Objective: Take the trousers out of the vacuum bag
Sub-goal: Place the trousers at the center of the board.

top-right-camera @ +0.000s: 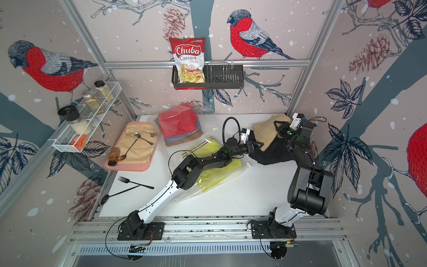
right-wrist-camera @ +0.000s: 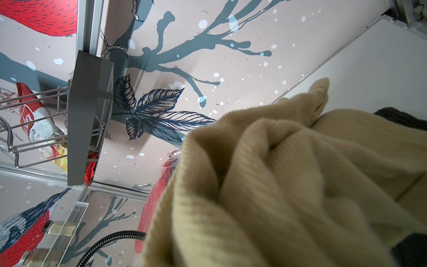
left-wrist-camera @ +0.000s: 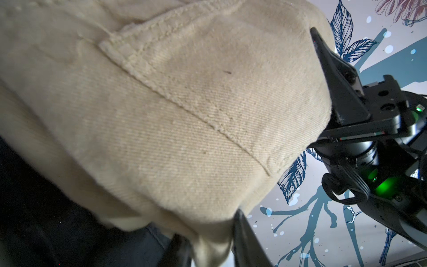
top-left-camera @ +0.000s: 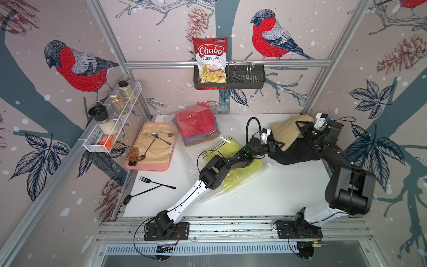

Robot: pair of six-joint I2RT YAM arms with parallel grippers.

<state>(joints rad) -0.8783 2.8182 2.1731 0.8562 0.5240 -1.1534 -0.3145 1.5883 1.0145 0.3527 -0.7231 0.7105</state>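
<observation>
Next I need to draw the tan cloth in my right gripper back and down over the uncovered black trousers [top-left-camera: 303, 145] and release it there, because the tan pair is still bunched.
Tan trousers [top-left-camera: 286, 131] lie bunched on black trousers [top-left-camera: 298, 153] at the back right, outside the bag. My left gripper [top-left-camera: 280, 146] is shut on their near edge; a tan fold sits pinched between its fingers [left-wrist-camera: 245, 240]. My right gripper [top-left-camera: 300, 126] is shut on the far side of the tan trousers [right-wrist-camera: 277, 185], and the cloth hides its jaws in the right wrist view. The clear vacuum bag [top-left-camera: 245, 175] lies under the left arm with yellow trousers [top-left-camera: 221, 148] inside. Red trousers [top-left-camera: 194, 121] top a purple [top-left-camera: 196, 138] and a mustard-brown pair under crinkly plastic.
A pink tray [top-left-camera: 147, 166] with a beige mat, spoons and a small bottle sits at the left. A black fork [top-left-camera: 157, 183] and spoon lie near the front left. The chips packet [top-left-camera: 210, 60] stands in a black wall basket; a white wire spice rack [top-left-camera: 111, 120] hangs on the left wall.
</observation>
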